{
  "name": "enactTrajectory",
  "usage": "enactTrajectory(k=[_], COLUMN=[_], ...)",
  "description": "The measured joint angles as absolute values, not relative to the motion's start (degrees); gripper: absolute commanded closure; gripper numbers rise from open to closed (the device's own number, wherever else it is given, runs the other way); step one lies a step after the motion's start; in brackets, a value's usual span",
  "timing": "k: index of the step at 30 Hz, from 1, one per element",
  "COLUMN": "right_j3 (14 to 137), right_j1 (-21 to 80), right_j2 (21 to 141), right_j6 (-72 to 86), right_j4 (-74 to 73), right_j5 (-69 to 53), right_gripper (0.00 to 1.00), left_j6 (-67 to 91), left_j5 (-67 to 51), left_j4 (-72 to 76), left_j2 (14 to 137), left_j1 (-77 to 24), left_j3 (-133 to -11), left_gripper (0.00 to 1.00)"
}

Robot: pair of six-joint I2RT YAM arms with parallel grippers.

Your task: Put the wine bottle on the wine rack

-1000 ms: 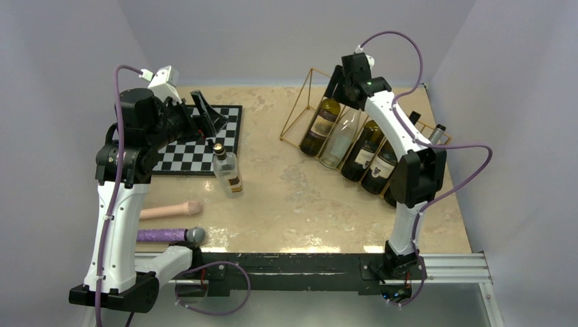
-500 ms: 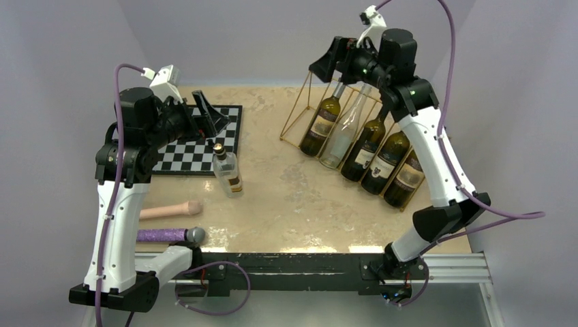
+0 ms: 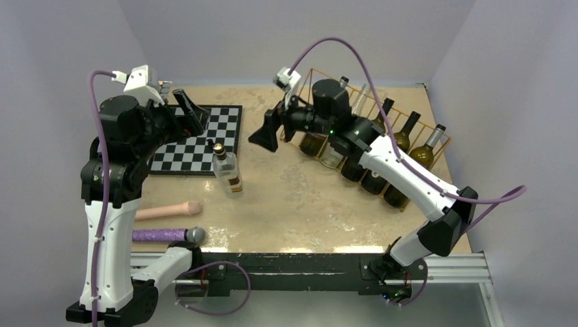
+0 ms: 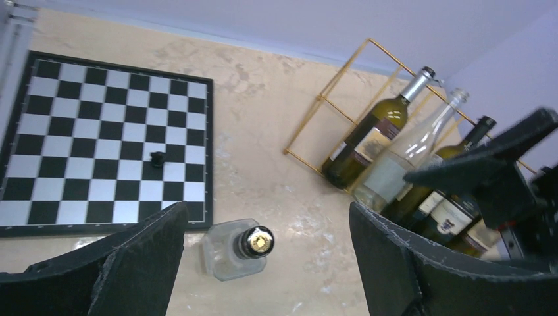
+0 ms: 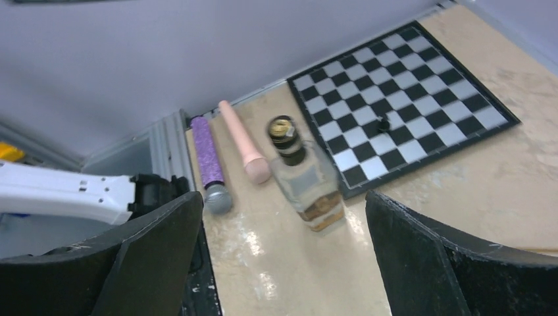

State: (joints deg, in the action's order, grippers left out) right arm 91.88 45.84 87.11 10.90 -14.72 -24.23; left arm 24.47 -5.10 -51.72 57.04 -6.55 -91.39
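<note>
The bottle is standing upright with its cap uncovered, so my right gripper will move away from the rack, to the left in the top view, onto the bottle's gold cap [image 3: 219,150] [image 5: 286,139].
A clear square bottle [image 3: 227,172] with a black cap, a gold emblem on its top, and a brown label stands upright on the table, just off the chessboard's near corner. It shows from above in the left wrist view [image 4: 238,251] and from the side in the right wrist view [image 5: 304,176]. The gold wire wine rack [image 3: 436,134] stands at the back right and holds several wine bottles [image 3: 371,174]; it also shows in the left wrist view [image 4: 320,97]. My left gripper [image 3: 193,112] is open and empty, high above the chessboard. My right gripper [image 3: 272,133] is open and empty, in the air between rack and standing bottle.
A black-and-white chessboard [image 3: 201,139] lies at the back left with one small black piece [image 4: 156,158] on it. A pink cylinder [image 3: 167,211] and a purple microphone [image 3: 170,236] lie near the left arm's base. Walls close in the table on three sides.
My right arm has lifted off the rack and swung left, its gripper now over the table's middle. My left arm has risen slightly. The standing bottle has not moved.
</note>
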Motion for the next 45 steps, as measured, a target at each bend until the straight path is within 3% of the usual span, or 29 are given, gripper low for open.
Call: enactTrajectory(k=[10,26,32,35,43,45], right_j3=[88.82,87.46,91.07,92.95,93.97,93.91], right_j1=[55.92,57.47,57.47,57.47,58.94,59.53], right_j2=[87.57,100.97,105.91,108.12,109.73,109.47], right_j6=[4.99,-0.54,-0.89,-0.89,-1.80,-2.15], right_j4=[-5.10,-0.23,2.46,3.25,3.97,3.51], right_j5=[-19.59,-13.30,-11.44,-10.79,-6.76,-5.67], right_gripper=[0.01,0.02,0.09,0.18,0.76,1.00], left_j6=[23.75,24.71,28.16,29.06,30.44,30.46], left_j5=[1.08,1.65,3.64,4.43,4.47,4.45], left_j4=[-51.99,-53.34,-54.76,-55.57,-55.99,-56.01], left_j2=[56.05,60.12,61.89,62.57,62.67,62.61], left_j1=[-6.55,-6.55,-6.55,-6.55,-6.55,-6.55], left_j3=[-91.57,-91.26,-91.26,-91.15,-89.89,-89.56], left_gripper=[0.05,0.06,0.07,0.07,0.07,0.07])
